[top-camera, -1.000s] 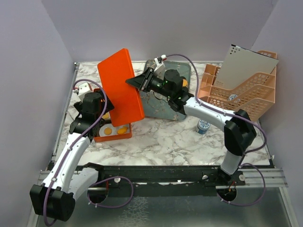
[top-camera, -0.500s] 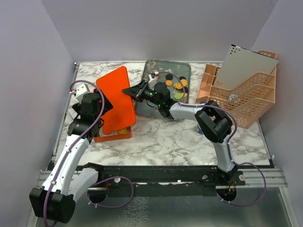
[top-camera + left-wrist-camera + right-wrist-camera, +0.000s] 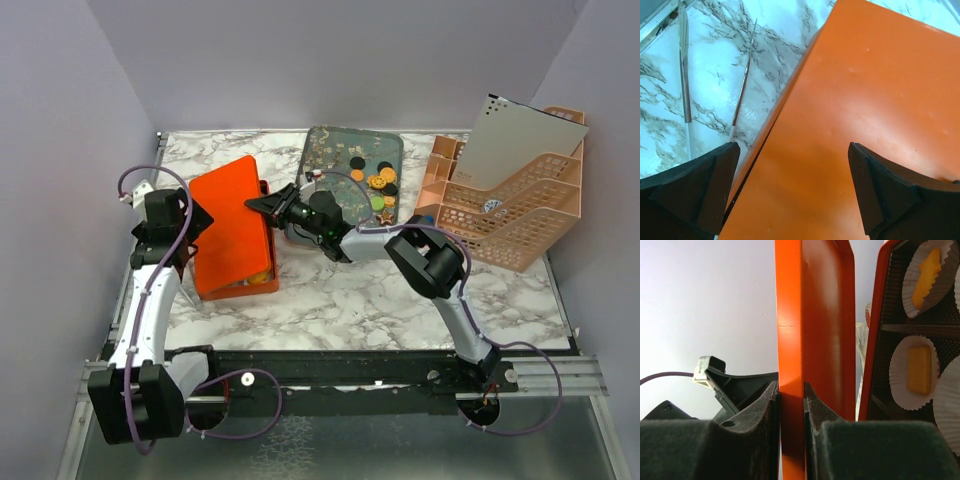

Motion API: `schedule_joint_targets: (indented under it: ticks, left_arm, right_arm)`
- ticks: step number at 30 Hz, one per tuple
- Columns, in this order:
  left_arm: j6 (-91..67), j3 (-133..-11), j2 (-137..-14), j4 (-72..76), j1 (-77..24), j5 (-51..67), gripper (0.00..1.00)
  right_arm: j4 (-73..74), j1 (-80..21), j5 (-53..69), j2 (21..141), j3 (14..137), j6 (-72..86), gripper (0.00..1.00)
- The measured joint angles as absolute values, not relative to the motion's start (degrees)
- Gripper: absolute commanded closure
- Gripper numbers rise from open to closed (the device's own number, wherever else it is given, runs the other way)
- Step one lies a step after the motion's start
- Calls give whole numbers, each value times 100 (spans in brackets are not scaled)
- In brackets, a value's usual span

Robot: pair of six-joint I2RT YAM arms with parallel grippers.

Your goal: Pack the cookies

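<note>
My right gripper should lower the lid's edge onto the orange box's rim [image 3: 273, 250] [image 3: 872, 357] below the gripper and then let go of the lid's edge, because there is still a gap.
The cookies [image 3: 378, 185] lie as small orange and black discs on a dark green tray [image 3: 330, 150] at the back. More yellow-orange cookies [image 3: 919, 369] sit in white paper liners inside an orange box [image 3: 880, 315]. The box's orange lid [image 3: 230, 225] leans low over the box [image 3: 240, 287], with a gap left at its near end. My right gripper [image 3: 258, 203] is shut on the lid's right edge [image 3: 790, 340], with both pads [image 3: 769, 405] pressed against it. My left gripper [image 3: 792, 147] hangs open just above the lid's top face [image 3: 865, 100] and touches nothing.
A peach plastic rack [image 3: 510, 200] holding a grey perforated sheet [image 3: 520, 135] stands at the back right. Thin metal tongs [image 3: 685, 75] lie on the marble left of the box. The side wall is close behind my left arm [image 3: 150, 300].
The lid has swung down from nearly upright to almost flat over the box, my right gripper moving left and down with it. My left arm has drawn back to the left.
</note>
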State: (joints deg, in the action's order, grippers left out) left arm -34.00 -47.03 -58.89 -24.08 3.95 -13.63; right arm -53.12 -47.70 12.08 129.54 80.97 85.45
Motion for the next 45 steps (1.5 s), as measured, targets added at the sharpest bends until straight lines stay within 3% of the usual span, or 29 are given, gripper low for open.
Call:
schedule_joint_targets:
  ticks: [7,15,26,32,45]
  left_arm:
    - [-3592,-4672,-6331,-2117,1094,-639,1]
    - [-3542,-4565,-6893,-1929,1238,-95,1]
    - [-3354,-4539,-7402,-1907,1262,193,3]
    - [-3336,-4438,-7585,-1935,1229,469,4]
    - [-3293,-4418,-7585,-1933,1037,445,4]
  right_arm:
    - [-5339,-4871,891,13353,8403,8764,99]
    - [-5367,-4941,626,13629,8335,8917,87]
    - [-5494,-4890,578,13480,7743,8427,52]
    - [-5000,-4748,720,13194,7673,7861,41]
    - [-3022,-4685,1022,12348,7765,6149,35]
